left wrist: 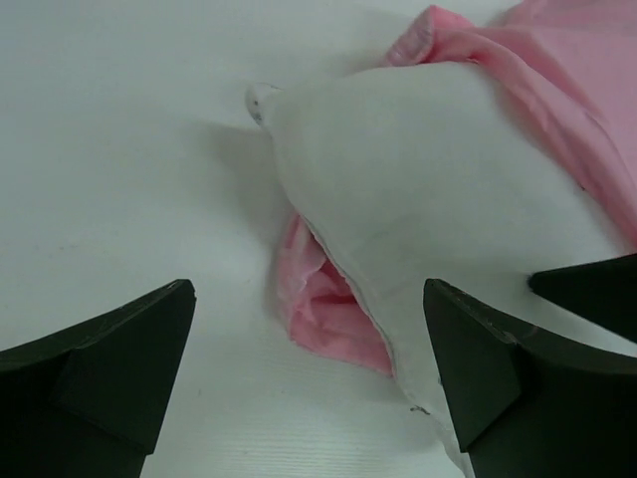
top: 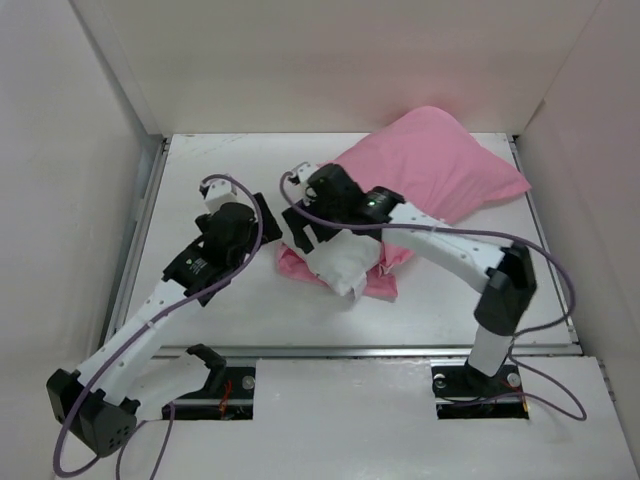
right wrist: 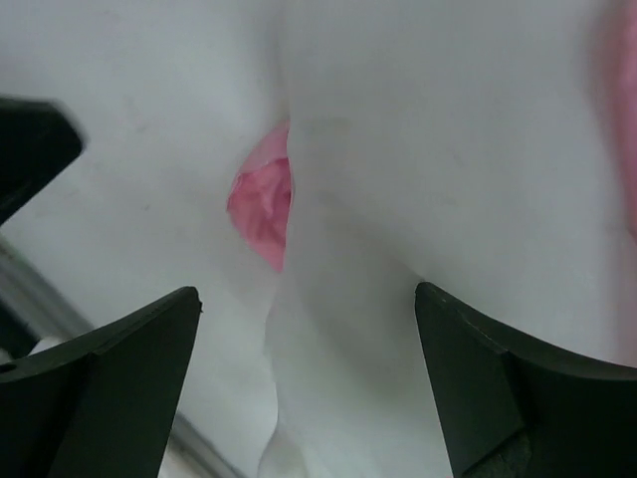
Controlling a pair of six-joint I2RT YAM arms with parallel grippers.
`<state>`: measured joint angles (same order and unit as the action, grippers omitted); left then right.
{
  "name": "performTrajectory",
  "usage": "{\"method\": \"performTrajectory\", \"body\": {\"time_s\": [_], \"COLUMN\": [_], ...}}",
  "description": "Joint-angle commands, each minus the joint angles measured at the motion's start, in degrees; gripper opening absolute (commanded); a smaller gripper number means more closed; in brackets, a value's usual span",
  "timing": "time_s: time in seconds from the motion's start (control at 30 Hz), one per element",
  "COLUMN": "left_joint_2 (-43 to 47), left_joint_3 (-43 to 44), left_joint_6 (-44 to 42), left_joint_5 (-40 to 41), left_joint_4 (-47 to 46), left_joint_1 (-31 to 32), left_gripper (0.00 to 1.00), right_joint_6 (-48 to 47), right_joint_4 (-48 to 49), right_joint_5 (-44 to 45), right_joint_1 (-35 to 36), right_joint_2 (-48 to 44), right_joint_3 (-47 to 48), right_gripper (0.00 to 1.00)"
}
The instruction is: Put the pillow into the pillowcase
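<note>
The white pillow end is below and still outside the pillowcase's opening. My right gripper should turn next, lower its open fingers onto the middle of the pillow end and close.
The pink pillowcase (top: 440, 170) lies plump at the back right of the table, with most of the pillow inside it. A white end of the pillow (top: 340, 265) sticks out of its near left mouth, over a crumpled pink edge (top: 385, 282). My left gripper (top: 268, 218) stands open just left of that end. In the left wrist view the gripper (left wrist: 309, 349) straddles the edge of the pillow (left wrist: 418, 199) and pillowcase (left wrist: 318, 299). My right gripper (top: 305, 232) hovers open over the exposed end. Its wrist view shows the gripper (right wrist: 309, 368) wide above the pillow (right wrist: 448, 149), with a patch of pillowcase (right wrist: 264, 204) beside it.
White walls close in the table at the back and on both sides. A metal rail (top: 350, 350) runs along the front edge and another (top: 140, 230) along the left side. The two grippers stand close together; a finger of the right gripper (left wrist: 597, 289) shows in the left wrist view.
</note>
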<state>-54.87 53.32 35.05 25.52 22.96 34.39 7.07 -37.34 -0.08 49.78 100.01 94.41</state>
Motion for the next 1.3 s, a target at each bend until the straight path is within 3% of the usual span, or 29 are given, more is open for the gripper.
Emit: {"method": "performTrajectory", "body": {"time_s": [0.0,0.1,0.17,0.2,0.27,0.3,0.47,0.67,0.93,1.13,1.27], "left_joint_2": [4.1,4.7,4.7,4.7,4.2,4.2,0.9,-3.0,-12.7,-16.0,-25.7], "left_joint_3": [-1.5,-2.7,-3.7,-3.7,-4.3,-5.0,-8.4,-11.4,-9.3,-4.6,-2.5], "left_joint_6": [1.3,2.0,1.4,0.8,0.8,0.8,-0.4,-6.3,-10.8,-12.7,-13.3], "left_joint_5": [-2.9,-6.3,-9.5,-10.3,-11.0,-11.6,-17.4,-31.4,-35.8,-27.9,-26.1], "left_joint_4": [-1.9,-5.7,-7.7,-7.8,-8.4,-9.0,-15.5,-26.5,-37.0,-36.4,-36.4], "left_joint_1": [-5.4,-9.0,-9.5,-10.2,-10.8,-10.8,-10.8,-9.0,5.3,8.1,8.1], "left_gripper": [1.0,1.0,1.0,1.0,1.0,1.0,1.0,1.0,1.0,1.0,1.0], "right_joint_6": [-0.8,1.6,2.9,3.8,8.4,10.0,15.3,14.8,10.4,10.4,10.4], "right_joint_4": [-2.1,-3.7,-3.7,-4.2,-5.5,-6.2,-5.1,2.9,0.5,1.4,2.6], "right_joint_5": [13.1,28.4,36.1,38.0,43.1,43.8,38.9,34.7,37.4,38.0,37.3], "right_joint_1": [2.2,3.6,3.6,3.6,3.6,3.6,3.6,0.9,0.9,0.9,0.9], "right_joint_2": [8.3,14.4,14.4,13.0,9.4,7.1,-16.0,-37.2,-37.4,-35.9,-37.3], "right_joint_3": [7.8,10.4,7.5,5.7,1.3,-3.6,-17.7,-20.7,-11.2,-10.7,-10.7], "right_gripper": [0.94,0.89,0.77,0.48,0.23,0.0,0.0,0.0,0.0,0.0,0.0]}}
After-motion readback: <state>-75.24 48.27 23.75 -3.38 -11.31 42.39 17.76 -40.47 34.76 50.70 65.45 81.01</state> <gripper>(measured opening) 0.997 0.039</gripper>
